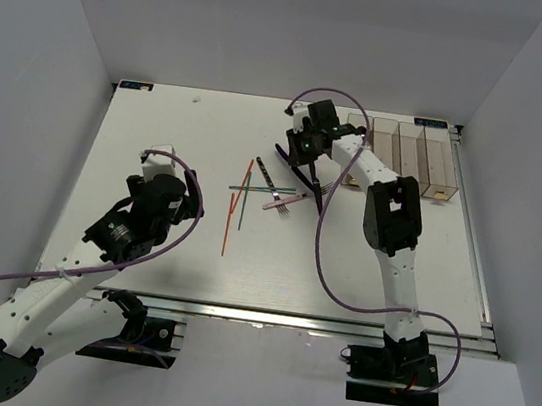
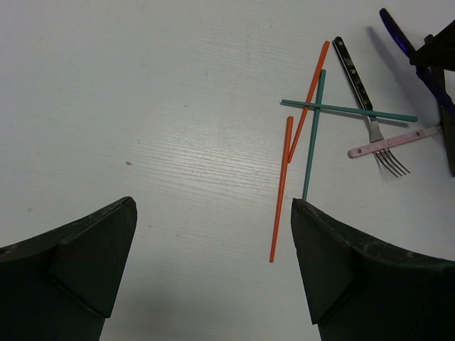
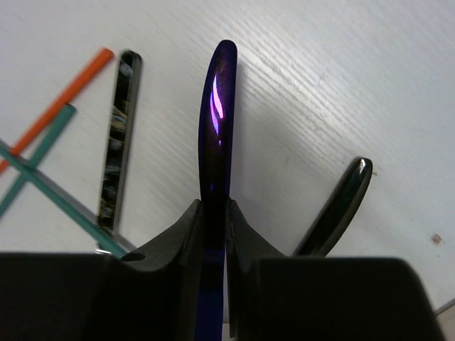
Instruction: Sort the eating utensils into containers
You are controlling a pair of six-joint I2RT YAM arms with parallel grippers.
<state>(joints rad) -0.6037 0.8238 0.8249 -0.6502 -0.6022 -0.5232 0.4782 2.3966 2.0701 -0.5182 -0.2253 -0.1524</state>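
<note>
The dark purple knife rises in my right gripper toward the clear containers next, then the crooked knife turns lengthwise to lower over an empty one [image 1: 412,155].
My right gripper [image 3: 213,206] is shut on the dark purple knife [image 3: 217,106], whose rounded end sticks out ahead over the table. A black knife [image 3: 341,206] lies just to its right and a dark-patterned fork handle [image 3: 117,142] to its left. In the top view this gripper [image 1: 300,160] is at the far middle, left of the row of clear containers [image 1: 409,157]. Orange chopsticks [image 2: 283,185], crossed green chopsticks [image 2: 313,135] and a pink-handled fork [image 2: 391,142] lie mid-table. My left gripper [image 2: 213,206] is open over bare table, near the orange chopstick's end.
White walls close in the table on the left, back and right. The right arm's purple cable [image 1: 321,240] loops over the table beside the utensil pile. A metal rail [image 1: 266,313] runs along the table's near edge.
</note>
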